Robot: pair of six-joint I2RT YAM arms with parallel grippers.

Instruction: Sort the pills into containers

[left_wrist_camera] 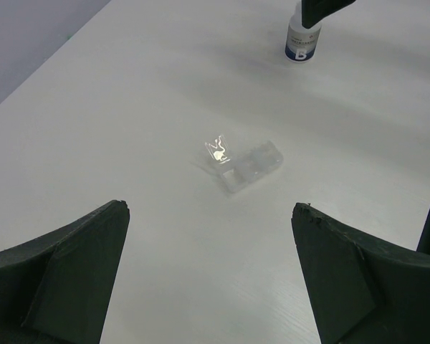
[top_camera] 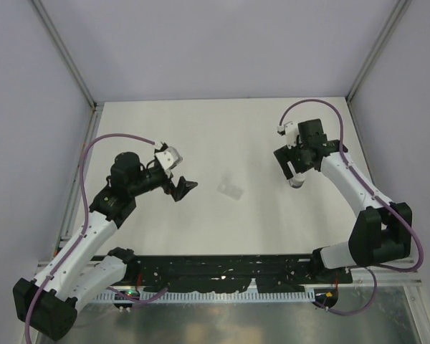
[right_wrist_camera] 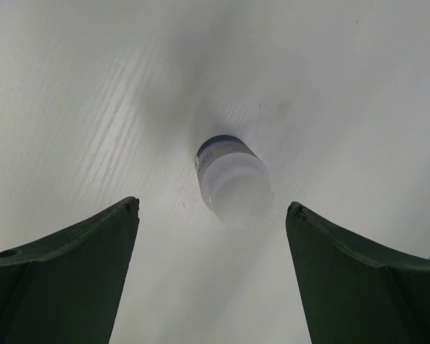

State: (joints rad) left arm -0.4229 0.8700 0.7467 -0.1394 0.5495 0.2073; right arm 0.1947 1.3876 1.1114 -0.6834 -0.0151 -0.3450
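The bottle is standing upright below the right gripper's open fingers, so the robot needs to move the right gripper down around the white upper part of the bottle (top_camera: 296,182) (right_wrist_camera: 238,185) and close its fingers there.
A small clear plastic pill box with compartments (top_camera: 231,189) lies on the white table at mid-centre; it also shows in the left wrist view (left_wrist_camera: 245,166). A small white-capped bottle (top_camera: 296,182) stands upright at the right; it also shows in the left wrist view (left_wrist_camera: 302,41) and in the right wrist view (right_wrist_camera: 233,187). My left gripper (top_camera: 184,188) is open and empty, left of the pill box. My right gripper (top_camera: 294,172) is open, directly above the bottle, its fingers apart from it. No orange pills are visible.
Pale walls with metal frame posts (top_camera: 64,51) enclose the table on the left, back and right. A black rail (top_camera: 222,272) runs along the near edge by the arm bases.
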